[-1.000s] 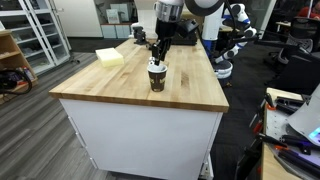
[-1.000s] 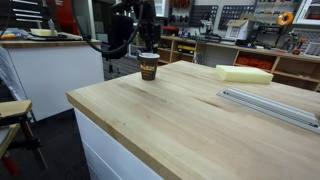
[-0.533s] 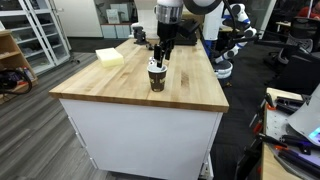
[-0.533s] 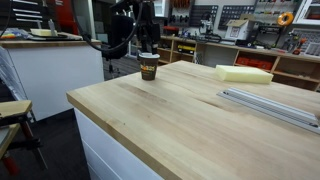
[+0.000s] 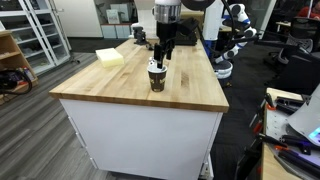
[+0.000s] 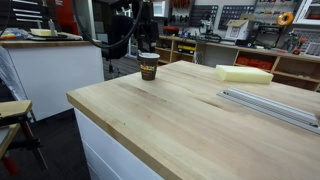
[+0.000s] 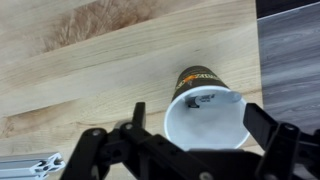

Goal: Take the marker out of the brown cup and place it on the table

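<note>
My gripper should close next, on the marker standing in the cup, because my open fingers are already low enough over the cup to reach the marker's upper end and don't hold it yet.
The brown cup (image 5: pixel 156 77) (image 6: pixel 149 67) stands upright on the table (image 5: pixel 120 85) (image 6: pixel 180 110), near one short edge. From the wrist view I look straight down into the cup (image 7: pixel 205 118). The marker (image 7: pixel 205 100) lies inside it, leaning against the far inner wall. My gripper (image 7: pixel 200 125) hangs directly over the cup's mouth, open, with one finger on each side of the rim and nothing between them. In both exterior views the gripper (image 5: pixel 160 55) (image 6: pixel 146 45) sits just above the cup.
A pale yellow block (image 5: pixel 110 57) (image 6: pixel 244 73) lies farther along the table. A metal rail (image 6: pixel 270 105) (image 7: pixel 25 165) runs along the tabletop. The table's edge and the grey floor (image 7: pixel 290 50) are close beside the cup.
The jaws have spread wider apart over the cup. The arm has stayed almost where it was and the cup has not moved.
</note>
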`<state>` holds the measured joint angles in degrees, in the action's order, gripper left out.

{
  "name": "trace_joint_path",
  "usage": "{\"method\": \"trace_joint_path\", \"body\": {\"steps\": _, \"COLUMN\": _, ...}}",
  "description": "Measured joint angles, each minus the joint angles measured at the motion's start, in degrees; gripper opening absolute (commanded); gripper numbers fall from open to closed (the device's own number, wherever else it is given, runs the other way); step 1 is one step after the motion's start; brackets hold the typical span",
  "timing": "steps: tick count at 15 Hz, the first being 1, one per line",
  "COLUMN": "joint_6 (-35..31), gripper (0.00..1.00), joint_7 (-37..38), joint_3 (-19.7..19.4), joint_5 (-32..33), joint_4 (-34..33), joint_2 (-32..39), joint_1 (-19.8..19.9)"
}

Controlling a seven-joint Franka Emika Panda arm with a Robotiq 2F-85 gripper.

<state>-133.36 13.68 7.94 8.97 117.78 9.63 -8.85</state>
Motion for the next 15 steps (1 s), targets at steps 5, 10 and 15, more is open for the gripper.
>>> {"method": "trace_joint_path", "body": {"steps": 5, "joint_6": 2.1, "gripper": 0.60, "joint_7": -5.0, "joint_3": 0.3, "joint_5": -6.8, "joint_4": -1.0, "joint_2": 0.0, "joint_1": 0.0}}
{"method": "trace_joint_path", "body": {"steps": 10, "joint_6": 3.2, "gripper": 0.27, "joint_7": -6.1, "joint_3": 0.3, "joint_5": -8.4, "joint_4": -1.2, "joint_2": 0.0, "joint_1": 0.0}}
{"method": "trace_joint_path", "body": {"steps": 15, "joint_6": 4.2, "gripper": 0.03, "joint_7": -6.6, "joint_3": 0.3, "joint_5": -9.0, "joint_4": -1.3, "joint_2": 0.0, "joint_1": 0.0}}
